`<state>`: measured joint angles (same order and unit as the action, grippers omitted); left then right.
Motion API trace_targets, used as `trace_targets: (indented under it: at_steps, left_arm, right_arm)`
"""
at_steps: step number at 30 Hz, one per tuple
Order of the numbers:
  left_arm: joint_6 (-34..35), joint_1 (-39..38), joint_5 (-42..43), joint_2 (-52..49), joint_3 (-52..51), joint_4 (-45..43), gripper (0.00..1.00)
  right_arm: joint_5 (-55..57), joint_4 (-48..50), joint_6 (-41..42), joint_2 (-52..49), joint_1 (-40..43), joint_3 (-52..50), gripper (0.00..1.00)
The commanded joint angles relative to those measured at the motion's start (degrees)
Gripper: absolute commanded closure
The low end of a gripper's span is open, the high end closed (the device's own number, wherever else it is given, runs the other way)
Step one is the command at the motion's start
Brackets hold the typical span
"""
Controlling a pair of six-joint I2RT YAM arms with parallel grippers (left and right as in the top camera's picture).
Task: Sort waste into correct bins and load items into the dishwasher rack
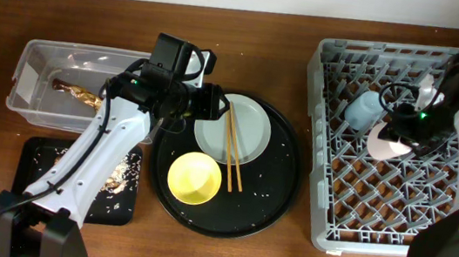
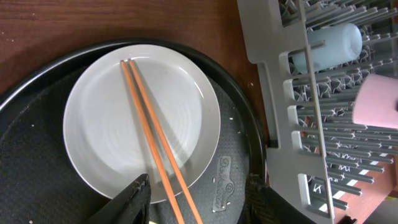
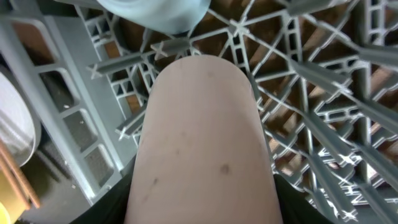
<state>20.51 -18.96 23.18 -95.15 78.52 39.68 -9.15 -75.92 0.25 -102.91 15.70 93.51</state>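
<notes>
The pink cup will go down onto the rack's bottom with my right gripper, close beside the light-blue cup.
The grey dishwasher rack (image 1: 427, 232) fills the right side. A light-blue cup (image 1: 362, 108) lies inside it at the back left. My right gripper (image 1: 404, 132) is shut on the pink cup (image 3: 202, 143) and holds it over the rack floor beside the blue cup (image 3: 155, 12). My left gripper (image 2: 199, 202) is open above the far end of the wooden chopsticks (image 2: 152, 130), which lie across the pale plate (image 2: 99, 124). The plate (image 1: 252, 127) and a yellow bowl (image 1: 194, 178) sit on the round black tray (image 1: 278, 200). The chopsticks (image 1: 233, 154) also show overhead.
A clear tub (image 1: 34, 78) at the back left holds a brown-gold wrapper (image 1: 80, 93). A shallow black tray (image 1: 37, 162) in front of it holds food scraps and rice (image 1: 123, 177). The rack's wall (image 2: 273, 81) stands just right of the round tray.
</notes>
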Motion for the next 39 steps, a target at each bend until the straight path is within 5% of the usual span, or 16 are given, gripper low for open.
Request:
trace_targets:
  at_steps: [1, 8, 16, 24, 31, 35, 36, 37, 39]
  left_arm:
    - [-1.1, 0.0, -0.8, 0.2, 0.0, 0.1, 0.52]
    - [-1.1, 0.0, -0.8, 0.2, 0.0, 0.1, 0.52]
    - [-2.0, 0.0, -3.4, 0.3, 0.1, 0.1, 0.52]
    - [-2.2, 4.9, -8.1, 4.3, 0.1, 1.8, 0.52]
    - [-2.2, 18.5, -11.4, 8.5, 0.1, 7.8, 0.51]
    - [-2.2, 23.8, -17.2, 8.5, 0.1, 12.9, 0.36]
    - [-2.2, 25.0, -18.5, 8.5, 0.1, 13.6, 0.24]
    - [-2.2, 26.0, -18.7, 8.5, 0.1, 14.1, 0.01]
    - [-2.2, 27.6, -18.7, 8.5, 0.1, 14.4, 0.01]
  right_arm:
    - [-1.3, 2.8, 0.7, 0.4, -0.9, -3.7, 0.59]
    - [-1.7, 4.4, 0.7, 0.3, -2.2, -5.5, 0.49]
    - [-1.5, 4.3, 0.7, 0.3, -2.1, -5.4, 0.14]
    - [-4.2, -2.9, 0.7, 0.3, -3.9, 2.1, 0.17]
    - [-6.7, -3.7, 0.7, 0.3, -19.3, 5.4, 0.28]
    - [-6.7, 0.8, 1.8, 0.3, -28.9, 5.4, 0.41]
    - [-6.7, 2.1, 2.6, 0.3, -31.3, 5.3, 0.41]
    - [-6.2, 3.6, 3.6, 0.3, -33.8, 5.0, 0.41]
    - [-2.6, 5.9, 5.9, 0.2, -38.1, 4.3, 0.43]
